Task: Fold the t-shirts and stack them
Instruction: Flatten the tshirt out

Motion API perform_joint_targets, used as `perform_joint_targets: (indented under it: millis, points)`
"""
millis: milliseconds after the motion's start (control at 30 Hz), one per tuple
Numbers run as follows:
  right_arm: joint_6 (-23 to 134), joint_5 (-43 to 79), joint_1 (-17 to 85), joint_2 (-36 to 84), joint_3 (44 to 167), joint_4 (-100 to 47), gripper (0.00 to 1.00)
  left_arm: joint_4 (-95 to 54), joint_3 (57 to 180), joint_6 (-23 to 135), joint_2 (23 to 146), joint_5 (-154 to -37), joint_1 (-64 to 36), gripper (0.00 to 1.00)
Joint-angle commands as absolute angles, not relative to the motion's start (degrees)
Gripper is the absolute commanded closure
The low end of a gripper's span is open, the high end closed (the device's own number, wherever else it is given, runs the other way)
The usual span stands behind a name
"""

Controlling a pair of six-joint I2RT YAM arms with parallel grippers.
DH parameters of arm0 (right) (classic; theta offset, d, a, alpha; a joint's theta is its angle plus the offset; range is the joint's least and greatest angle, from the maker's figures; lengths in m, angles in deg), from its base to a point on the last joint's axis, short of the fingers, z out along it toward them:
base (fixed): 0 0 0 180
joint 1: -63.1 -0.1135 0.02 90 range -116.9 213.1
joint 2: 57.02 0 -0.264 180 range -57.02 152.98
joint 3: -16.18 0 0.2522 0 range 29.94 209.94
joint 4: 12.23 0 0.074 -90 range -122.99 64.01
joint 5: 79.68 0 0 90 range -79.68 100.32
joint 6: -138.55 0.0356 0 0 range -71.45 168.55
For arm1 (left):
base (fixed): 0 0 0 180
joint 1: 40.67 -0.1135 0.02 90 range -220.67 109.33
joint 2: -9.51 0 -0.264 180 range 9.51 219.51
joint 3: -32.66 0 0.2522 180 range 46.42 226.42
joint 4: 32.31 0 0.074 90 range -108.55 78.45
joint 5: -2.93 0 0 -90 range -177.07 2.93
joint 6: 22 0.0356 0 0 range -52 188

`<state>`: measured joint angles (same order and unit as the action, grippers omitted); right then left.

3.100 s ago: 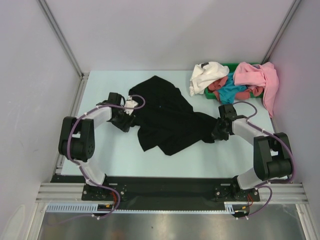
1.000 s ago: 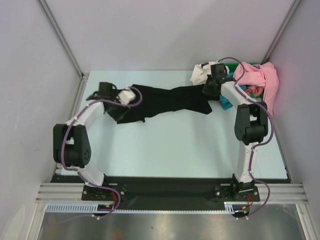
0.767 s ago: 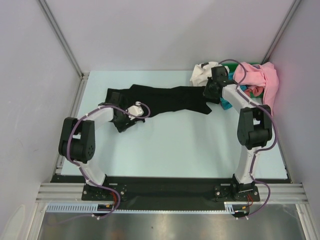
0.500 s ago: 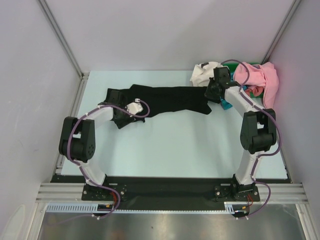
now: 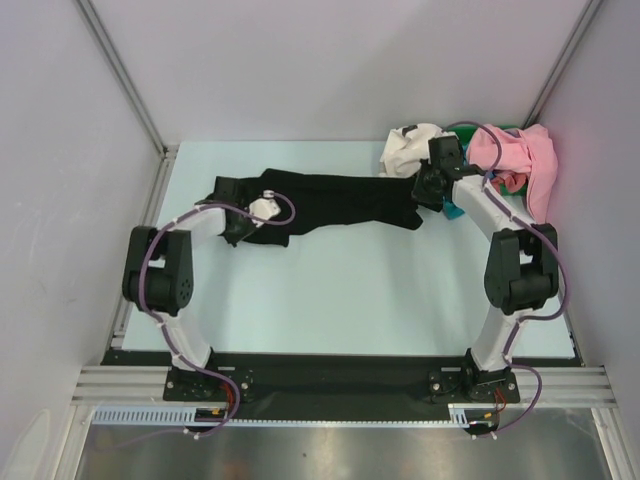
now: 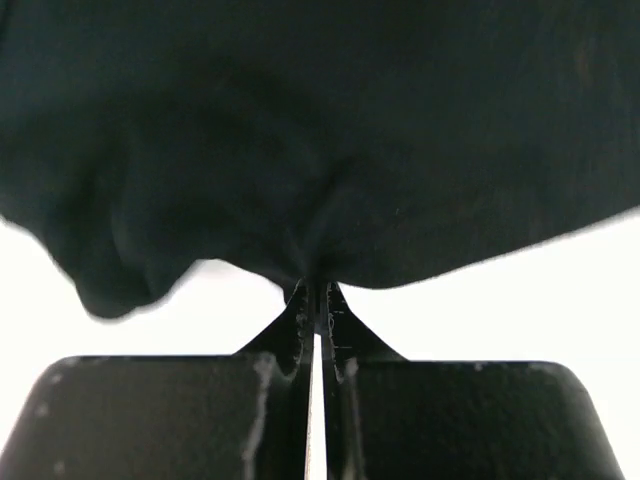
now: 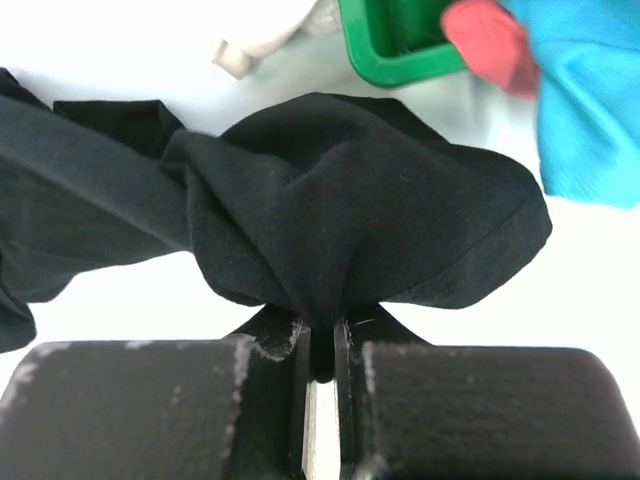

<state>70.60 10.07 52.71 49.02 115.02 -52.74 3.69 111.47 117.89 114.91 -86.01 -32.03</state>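
Note:
The robot's right gripper will draw back over the bare near part of the table and release the fold of the black t-shirt (image 5: pixel 340 200) there, because the t-shirt is bunched in a narrow piece of cloth.
The black t-shirt (image 5: pixel 340 200) lies pulled into a long band across the far half of the table. My left gripper (image 5: pixel 240 235) is shut on its near left edge; the left wrist view shows the cloth (image 6: pixel 330 130) pinched at the fingertips (image 6: pixel 316 292). At the band's right end my right gripper (image 5: pixel 422 198) is shut on a bunched fold (image 7: pixel 330 200), which is nipped between its fingers (image 7: pixel 322 330). The white (image 5: pixel 410 150), pink (image 5: pixel 515 155), teal (image 7: pixel 585 100) and red (image 7: pixel 485 35) t-shirts are heaped at the far right.
A green bin (image 7: pixel 400 45) at the far right corner holds the heap of shirts, with the pink one draped over its right side. Grey walls with metal frame posts close in the table on the left, back and right.
My left gripper came off the shirt's far left end, moved to its near edge and shut on the cloth. The right gripper kept its grip and moved up and toward the far side, drawing the shirt straighter.

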Motion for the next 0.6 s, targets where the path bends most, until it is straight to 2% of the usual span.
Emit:
perform_joint_targets:
  millis: [0, 167, 467, 533, 567]
  points:
    - [67.3, 7.1, 52.5, 42.8, 115.7, -59.9, 1.0, 10.4, 114.9, 111.2, 105.0, -90.8, -37.1, 1.0]
    - [66.8, 6.1, 50.8, 36.4, 110.1, -68.6, 1.0, 25.9, 116.6, 112.5, 89.2, -99.7, -46.8, 1.0]
    - [71.0, 6.1, 48.3, 26.1, 98.1, -78.6, 0.99, 64.4, 119.3, 132.2, 76.3, -109.0, -59.7, 1.0]
    - [72.5, 8.8, 47.5, 25.3, 96.3, -79.3, 0.92, 65.6, 120.8, 132.9, 74.7, -107.3, -61.6, 1.0]
    - [73.0, 12.0, 47.3, 24.9, 95.3, -79.8, 0.76, 65.6, 120.4, 133.4, 74.1, -106.0, -61.8, 1.0]
